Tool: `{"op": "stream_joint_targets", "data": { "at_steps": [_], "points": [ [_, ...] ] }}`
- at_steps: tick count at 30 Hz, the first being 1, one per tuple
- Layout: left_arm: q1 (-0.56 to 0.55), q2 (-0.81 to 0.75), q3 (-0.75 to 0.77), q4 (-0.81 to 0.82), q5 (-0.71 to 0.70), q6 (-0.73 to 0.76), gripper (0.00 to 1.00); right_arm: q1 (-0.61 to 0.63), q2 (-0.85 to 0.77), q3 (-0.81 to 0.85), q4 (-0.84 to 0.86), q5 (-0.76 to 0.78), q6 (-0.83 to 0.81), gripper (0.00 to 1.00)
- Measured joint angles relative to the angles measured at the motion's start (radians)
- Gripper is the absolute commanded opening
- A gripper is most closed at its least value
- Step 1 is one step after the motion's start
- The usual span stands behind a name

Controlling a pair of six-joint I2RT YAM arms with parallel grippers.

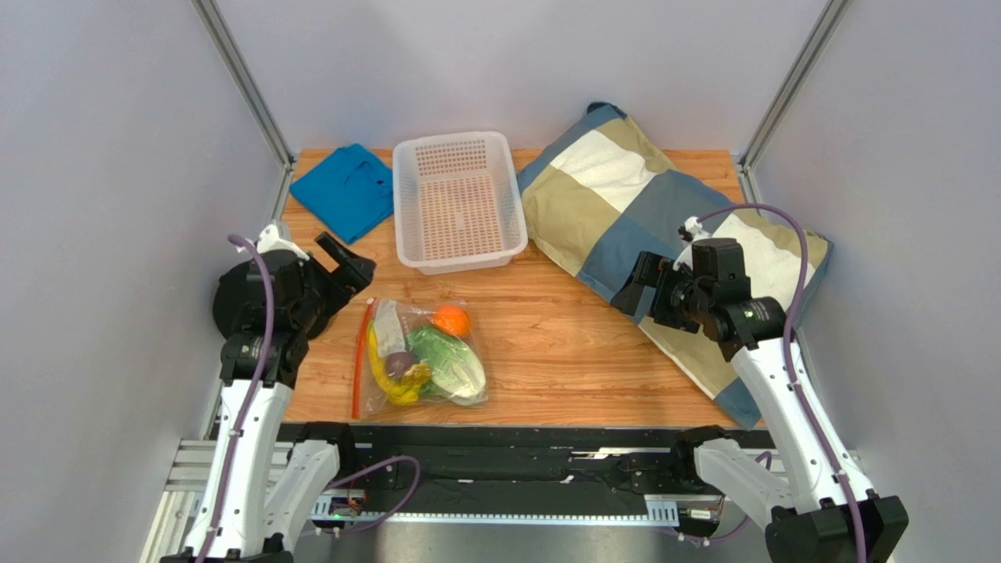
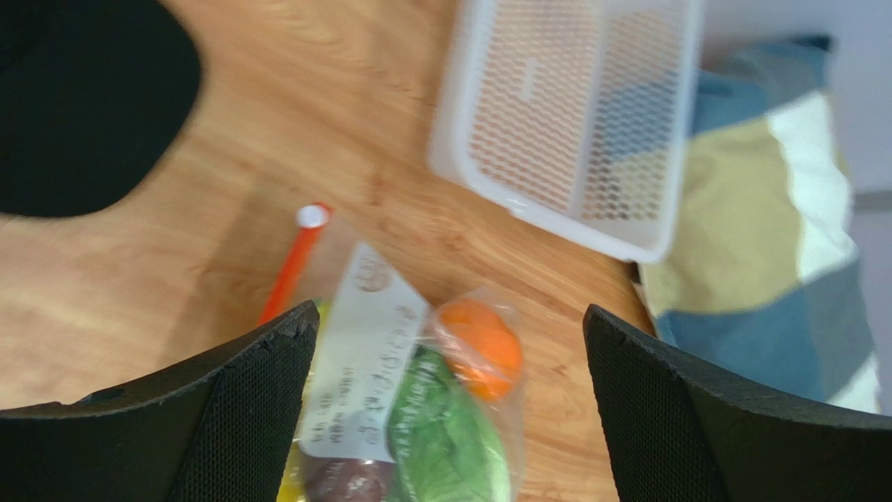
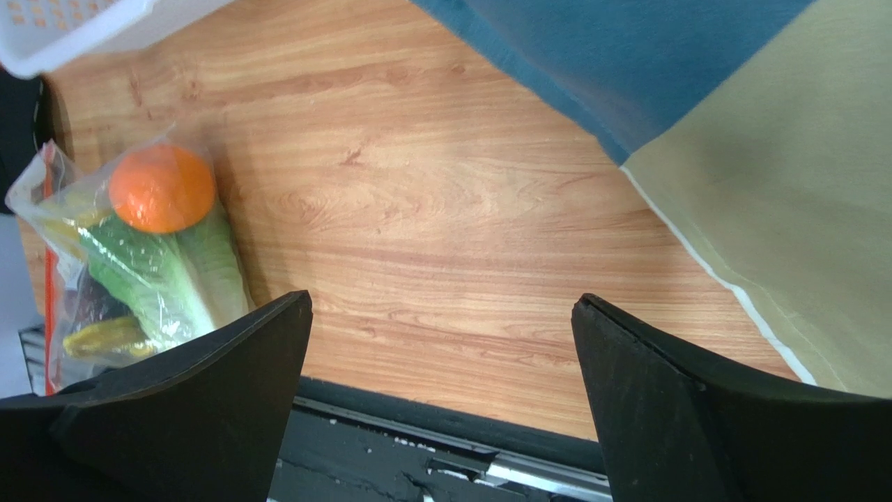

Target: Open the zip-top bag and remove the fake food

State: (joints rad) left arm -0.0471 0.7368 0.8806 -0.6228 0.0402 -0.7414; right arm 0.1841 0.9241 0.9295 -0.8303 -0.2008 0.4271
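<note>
My left gripper moves down and back onto the zip strip's part near the white slider next, because the orange-red zip strip (image 1: 357,358) runs clear of the food.
The zip-top bag (image 1: 417,358) lies flat on the wooden table at the near left, its orange-red zip strip (image 1: 357,358) along its left side with the white slider (image 2: 312,215) at the far end. Inside show the orange (image 1: 450,319), lettuce (image 1: 449,360), yellow banana (image 1: 390,378) and dark purple fruit (image 1: 398,365). My left gripper (image 1: 341,263) is open and empty, above and just behind the bag's far left corner. My right gripper (image 1: 640,285) is open and empty, over the pillow's edge, well right of the bag, which also shows in the right wrist view (image 3: 136,251).
A white perforated basket (image 1: 458,199) stands at the back middle. A folded blue cloth (image 1: 344,188) lies at the back left. A large patchwork pillow (image 1: 658,223) covers the right side of the table. Grey walls enclose the table.
</note>
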Motion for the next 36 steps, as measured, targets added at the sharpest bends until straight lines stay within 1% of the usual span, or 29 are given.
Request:
{"op": "stream_joint_targets", "data": {
  "at_steps": [2,4,7,9,10,12,14,15,16,17,18,19,20,23,26,29,31,34,36],
  "points": [
    [0.072,0.024,-0.008,-0.042,-0.003,-0.037,0.99,0.035,0.016,0.019,-0.021,-0.003,-0.006,1.0],
    [0.142,0.042,-0.079,-0.022,0.027,-0.086,0.99,0.075,0.025,0.049,-0.044,-0.014,-0.01,1.0],
    [0.216,0.06,-0.27,0.083,0.132,-0.147,0.99,0.134,0.023,0.09,-0.054,-0.047,-0.015,1.0],
    [0.242,0.066,-0.369,0.111,0.185,-0.179,0.99,0.174,0.017,0.107,-0.053,-0.075,-0.017,1.0],
    [0.247,0.063,-0.402,0.12,0.203,-0.19,0.94,0.195,0.013,0.112,-0.054,-0.089,-0.018,1.0],
    [0.254,0.06,-0.449,0.151,0.241,-0.207,0.81,0.221,0.008,0.116,-0.056,-0.108,-0.025,1.0],
    [0.259,0.067,-0.498,0.254,0.304,-0.227,0.62,0.232,0.009,0.12,-0.062,-0.126,-0.036,1.0],
    [0.259,0.072,-0.527,0.318,0.341,-0.243,0.51,0.232,0.009,0.121,-0.07,-0.129,-0.041,1.0],
    [0.259,0.073,-0.57,0.407,0.382,-0.256,0.42,0.233,0.01,0.122,-0.077,-0.13,-0.046,1.0],
    [0.259,0.072,-0.597,0.455,0.407,-0.273,0.32,0.233,0.01,0.123,-0.084,-0.131,-0.052,0.99],
    [0.259,0.072,-0.613,0.48,0.426,-0.282,0.24,0.233,0.011,0.124,-0.089,-0.132,-0.055,0.99],
    [0.259,0.072,-0.623,0.499,0.444,-0.294,0.02,0.233,0.012,0.125,-0.09,-0.135,-0.058,0.99],
    [0.259,0.072,-0.627,0.515,0.463,-0.301,0.0,0.233,0.015,0.125,-0.09,-0.141,-0.058,0.99],
    [0.251,0.048,-0.625,0.537,0.505,-0.305,0.0,0.235,0.033,0.125,-0.087,-0.156,-0.058,0.98],
    [0.214,-0.03,-0.585,0.465,0.508,-0.274,0.0,0.25,0.062,0.126,-0.082,-0.159,-0.057,0.97],
    [0.139,-0.127,-0.461,0.37,0.505,-0.211,0.0,0.291,0.111,0.141,-0.078,-0.15,-0.047,0.97],
    [0.092,-0.161,-0.38,0.356,0.509,-0.17,0.0,0.342,0.161,0.175,-0.067,-0.135,-0.028,0.98],
    [0.003,-0.162,-0.316,0.396,0.524,-0.138,0.0,0.395,0.24,0.259,-0.055,-0.119,0.002,1.0],
    [-0.045,-0.113,-0.317,0.458,0.549,-0.134,0.0,0.412,0.307,0.332,-0.021,-0.14,0.006,1.0]
  ]
}}
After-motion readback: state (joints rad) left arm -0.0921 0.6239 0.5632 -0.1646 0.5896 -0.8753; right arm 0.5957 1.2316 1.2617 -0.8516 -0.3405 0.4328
